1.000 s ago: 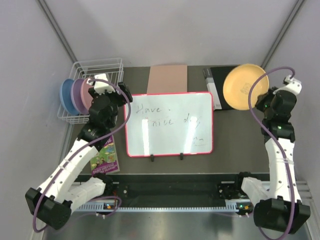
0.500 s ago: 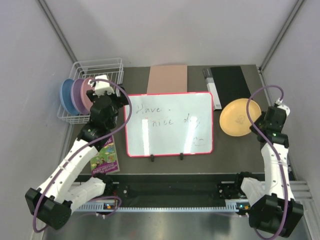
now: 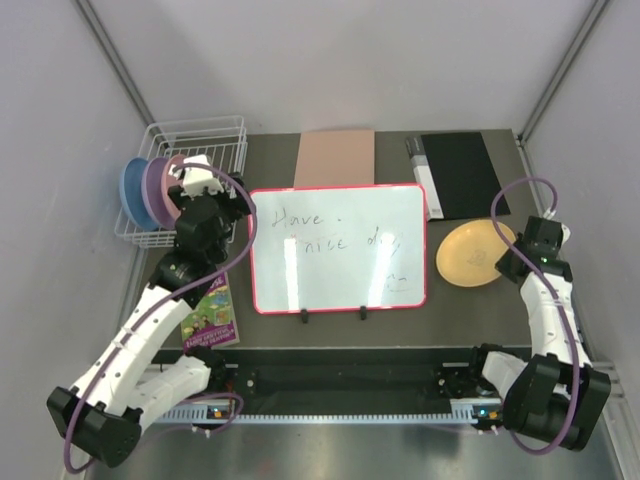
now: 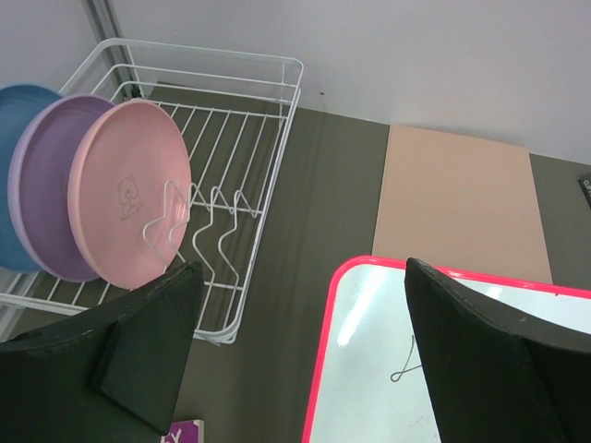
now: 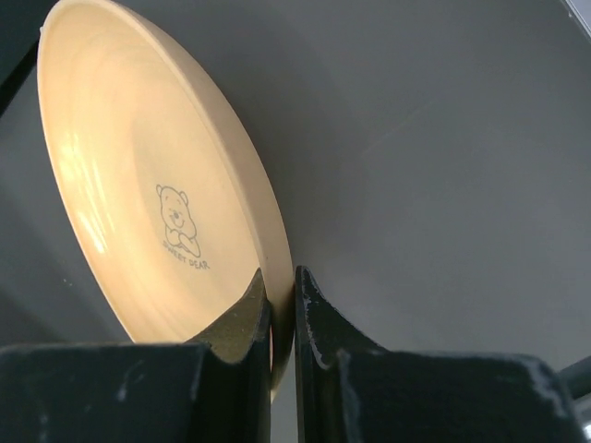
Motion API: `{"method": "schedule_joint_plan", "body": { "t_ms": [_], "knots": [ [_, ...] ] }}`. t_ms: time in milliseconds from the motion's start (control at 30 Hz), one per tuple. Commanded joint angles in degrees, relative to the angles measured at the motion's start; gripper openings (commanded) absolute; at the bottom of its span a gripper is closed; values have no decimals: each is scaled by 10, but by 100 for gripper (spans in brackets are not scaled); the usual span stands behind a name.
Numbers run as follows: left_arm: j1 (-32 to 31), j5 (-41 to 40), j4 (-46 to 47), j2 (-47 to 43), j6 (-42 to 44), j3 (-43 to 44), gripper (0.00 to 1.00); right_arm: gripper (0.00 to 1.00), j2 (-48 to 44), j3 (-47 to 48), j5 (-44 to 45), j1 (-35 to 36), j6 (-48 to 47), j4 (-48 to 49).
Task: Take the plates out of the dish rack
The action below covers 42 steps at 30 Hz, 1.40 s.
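The pink plate stands outermost, so my left gripper needs to turn toward the rack (image 3: 208, 132), to the left in the top view, and then close on that plate's near rim.
The white wire dish rack (image 3: 208, 132) stands at the back left, and it also shows in the left wrist view (image 4: 242, 138). A blue plate (image 3: 130, 190), a purple plate (image 3: 155, 192) and a pink plate (image 4: 129, 203) stand on edge in it. My left gripper (image 3: 192, 180) hangs open and empty just right of the pink plate; in its wrist view (image 4: 303, 268) nothing is between the fingers. My right gripper (image 3: 508, 262) is shut on the rim of the orange-yellow plate (image 3: 472, 254), held low over the table right of the whiteboard. The wrist view (image 5: 282, 277) shows the plate (image 5: 138, 185) pinched at its edge.
A red-framed whiteboard (image 3: 338, 247) lies in the middle of the table. Behind it are a tan board (image 3: 335, 158), a black mat (image 3: 462, 175) and a small white item (image 3: 420, 165). A colourful booklet (image 3: 208, 318) lies at the front left.
My right arm has brought the orange-yellow plate down from high at the back right to low over the table. My left gripper has edged slightly left toward the rack.
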Motion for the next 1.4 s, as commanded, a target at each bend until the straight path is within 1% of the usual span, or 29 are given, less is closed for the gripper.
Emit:
{"method": "schedule_joint_plan", "body": {
  "t_ms": [0,33,100,133,200,233,267,300,433,500,533,567,633,667,733,767,867,933,1033,1100,1133,1233,1300,1333,1367],
  "knots": [
    [4,8,-6,9,-10,2,94,8,-5,5,39,-10,16,0],
    [4,7,-7,9,-10,2,94,17,-4,9,41,-11,16,-4],
    [4,8,-8,11,-9,3,94,25,0,23,56,-11,19,-26],
    [5,8,-8,11,-9,3,95,40,0,24,61,-11,22,-31],
    [10,10,-8,16,-9,4,95,53,1,20,61,-12,27,-30],
    [11,9,-11,19,-8,5,95,69,3,19,60,-11,31,-32],
    [12,9,-14,27,-8,10,95,74,6,20,66,-11,35,-35],
    [14,5,-18,30,-9,14,96,76,6,20,73,-11,38,-35],
    [26,-8,-19,35,-2,18,97,78,-17,23,83,-11,37,-30],
    [48,-18,-16,34,-3,20,97,78,-53,49,82,-11,28,-29],
    [60,-15,-15,33,-4,22,97,78,-80,60,77,-10,9,-23],
    [87,-11,-15,34,-7,23,97,79,-92,84,61,-11,1,-16],
    [112,-13,-13,38,-11,26,97,80,-118,111,51,-10,-12,-12],
    [137,-13,-1,41,-8,26,96,81,-125,133,26,-11,-16,-7],
    [156,-21,15,56,-2,24,96,82,-134,146,-5,-10,-26,10],
    [169,-27,24,63,9,24,94,82,-134,153,-32,-10,-25,14],
    [188,-55,54,105,28,28,93,81,-119,164,-76,-10,-30,29],
    [200,-64,63,139,33,30,91,81,-98,172,-86,-10,-35,30],
    [235,-77,96,180,28,32,90,82,-69,184,-97,-10,-51,40],
    [248,-70,113,200,24,29,89,82,-54,190,-104,-10,-57,50],
    [262,-72,138,218,25,25,89,82,-40,190,-107,-10,-58,54],
    [272,-86,163,256,37,29,89,82,-9,184,-126,-10,-57,79],
    [274,-94,196,272,54,31,88,82,8,181,-142,-10,-49,94],
    [276,-94,211,287,60,30,87,82,23,177,-146,-11,-47,100],
    [278,-93,227,295,71,31,81,81,31,176,-156,-10,-44,106]
  ]
}}
